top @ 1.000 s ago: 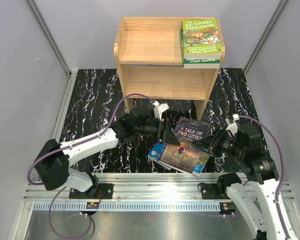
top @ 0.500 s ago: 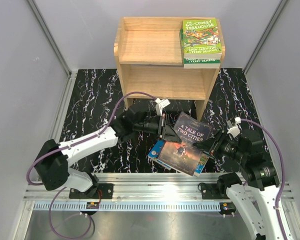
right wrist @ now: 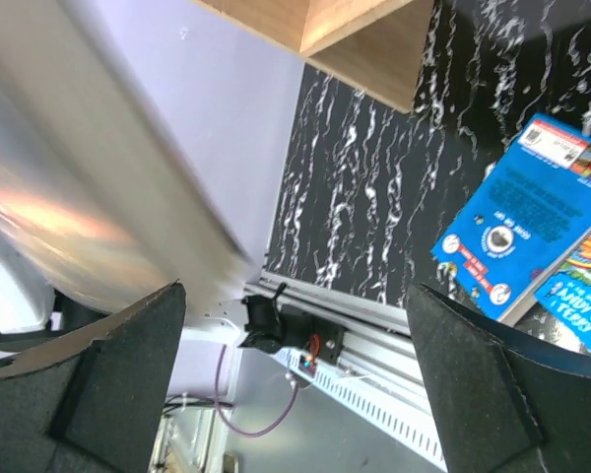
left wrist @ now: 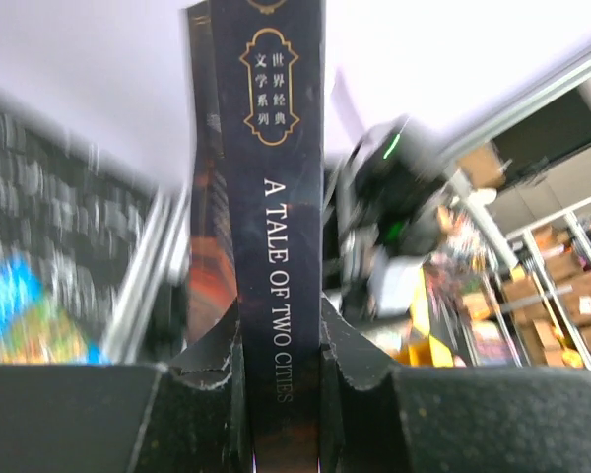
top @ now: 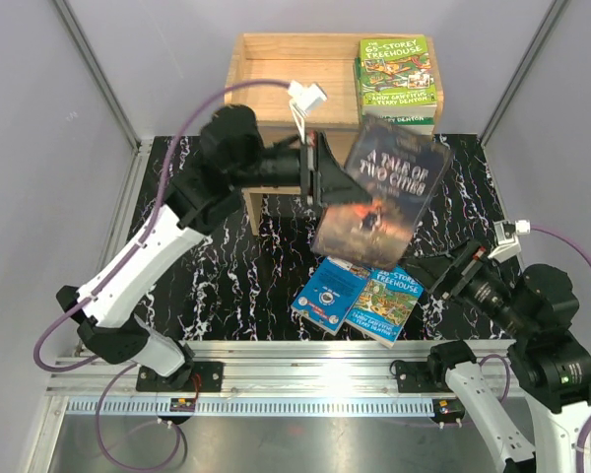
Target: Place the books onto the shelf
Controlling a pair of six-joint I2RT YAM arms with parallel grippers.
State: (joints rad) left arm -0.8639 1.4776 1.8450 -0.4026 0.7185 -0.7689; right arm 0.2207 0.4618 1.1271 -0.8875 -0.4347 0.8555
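The green Treehouse book (top: 399, 76) is lying flat on top of the shelf, so the left gripper needs to rise outward, straighten the dark book above it, and then go down.
My left gripper (top: 318, 179) is shut on the spine edge of the dark book "A Tale of Two Cities" (top: 382, 192) and holds it in the air, in front of the light-wood shelf (top: 286, 84). In the left wrist view the spine (left wrist: 281, 227) stands clamped between both pads of the left gripper (left wrist: 281, 345). A green Treehouse book (top: 398, 77) lies on the shelf's top right. Two blue cartoon-covered books (top: 330, 292) (top: 384, 305) lie side by side on the black marbled table. My right gripper (top: 437, 275) is open and empty to their right; the right wrist view shows the right gripper (right wrist: 295, 384) wide apart.
Grey walls close in the black marbled table (top: 187, 197) on the left, back and right. An aluminium rail (top: 305, 360) runs along the near edge. A corner of the shelf (right wrist: 345, 30) and both blue books (right wrist: 517, 227) show in the right wrist view.
My left arm has lifted the dark book off the pile and up toward the shelf. The right gripper has opened and drawn back to the right, and the lifted dark book has uncovered the two blue books.
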